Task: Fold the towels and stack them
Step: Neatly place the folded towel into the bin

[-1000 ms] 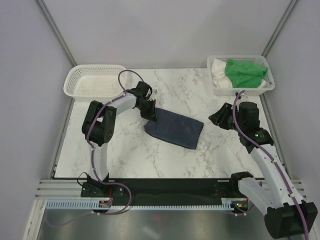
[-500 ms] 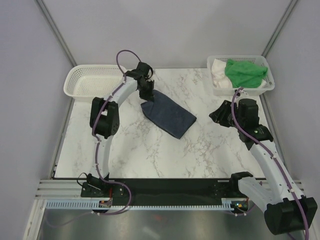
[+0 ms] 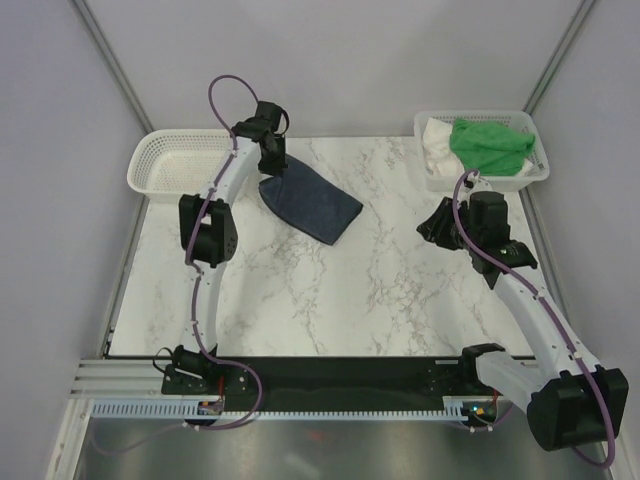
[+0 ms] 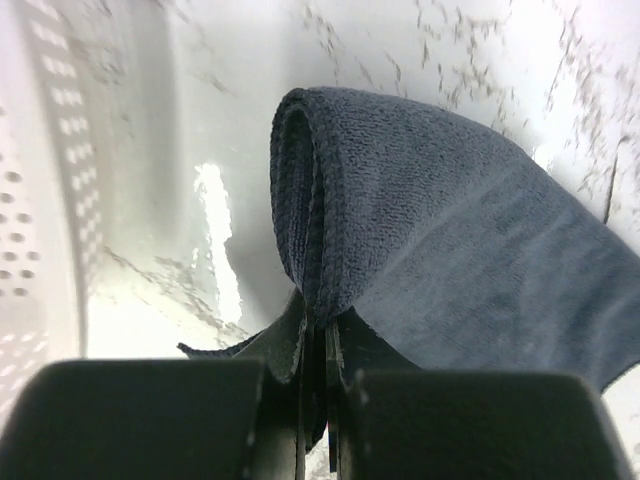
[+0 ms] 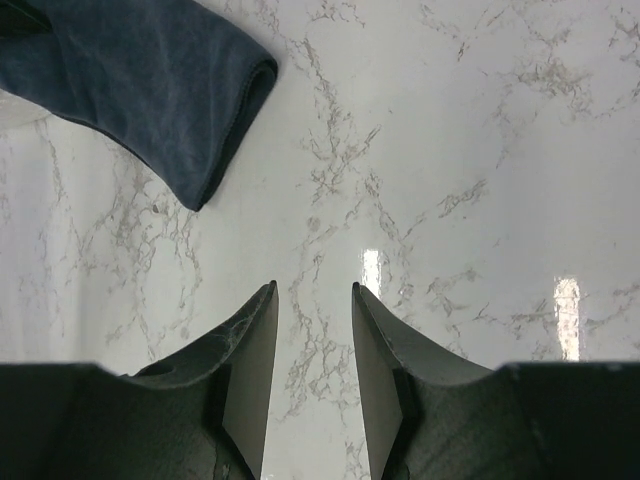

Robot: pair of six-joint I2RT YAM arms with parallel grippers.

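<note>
The navy towel goes up over the empty basket's side and down inside next, where my left gripper releases it. The empty basket point(image 3: 168, 162) point(image 4: 22, 225) lies to its left in the top view.
The folded navy towel point(image 3: 310, 203) trails across the marble table point(image 3: 330, 290) toward the left basket. My left gripper point(image 3: 272, 162) is shut on its folded edge and holds that end up beside the basket; the pinched fold fills the left wrist view point(image 4: 420, 230). The green towel point(image 3: 490, 145) and the white towel point(image 3: 436, 140) lie bunched in the right basket point(image 3: 538, 172). My right gripper point(image 3: 437, 228) hangs open and empty above bare marble at the right point(image 5: 313, 300); the navy towel's far end shows in its view point(image 5: 170, 80).
An empty white mesh basket point(image 3: 185, 165) point(image 4: 40, 180) stands at the back left, its wall close to the left gripper. Grey walls enclose the table on three sides.
My left gripper has carried the navy towel's end up and back-left toward the left basket, dragging the towel across the table. The right gripper has shifted slightly toward the back.
</note>
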